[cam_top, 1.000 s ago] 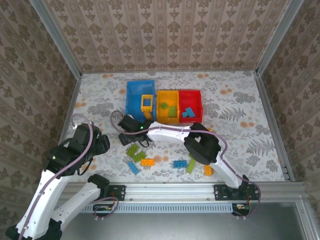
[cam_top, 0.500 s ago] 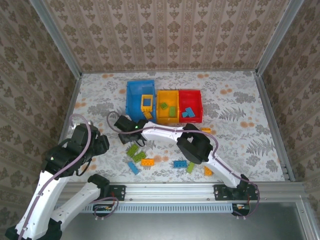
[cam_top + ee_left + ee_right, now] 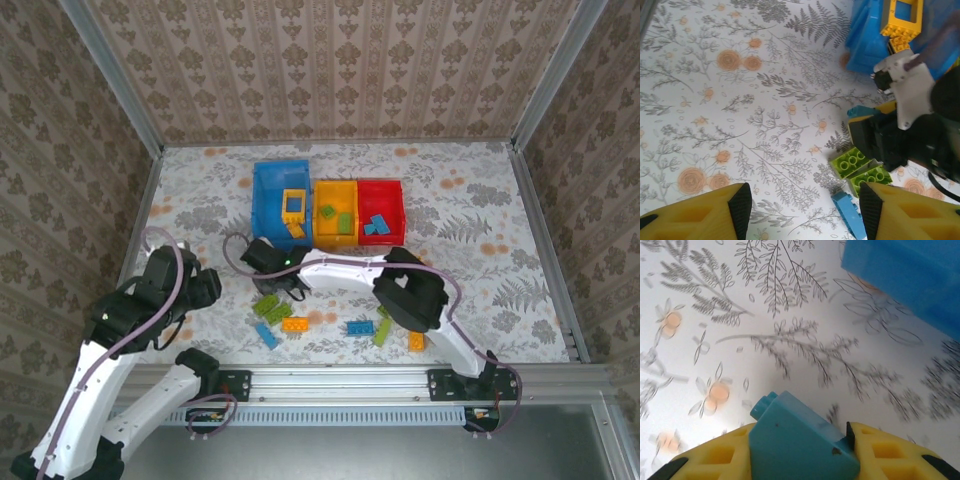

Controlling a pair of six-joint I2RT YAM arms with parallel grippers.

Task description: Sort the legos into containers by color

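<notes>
The right gripper lifts the blue wedge lego outward past the orange-yellow container next, over the red one, since blue legos already lie in the red container [image 3: 380, 184].
My right gripper [image 3: 802, 439] is shut on a blue wedge lego [image 3: 795, 437] just above the table, near the blue container [image 3: 905, 275]. From above, the right gripper [image 3: 264, 258] sits in front of the blue container [image 3: 262, 200], the orange-yellow container [image 3: 337, 185] and the red container [image 3: 380, 184]. My left gripper [image 3: 802, 210] is open and empty above the table. Two lime legos [image 3: 856, 160] and a blue lego [image 3: 850, 216] lie by its right finger. Loose legos [image 3: 295, 324] lie scattered near the front.
A yellow frame brick [image 3: 902, 17] lies in the blue container [image 3: 865, 42]. The right arm's black wrist [image 3: 895, 140] is close over the lime legos. The left gripper [image 3: 200, 288] is at the table's left. Patterned walls and metal rails [image 3: 540, 230] enclose the table.
My right gripper has closed on the blue wedge lego, after shifting a little left and then back right and nearer. The left arm has hardly moved.
</notes>
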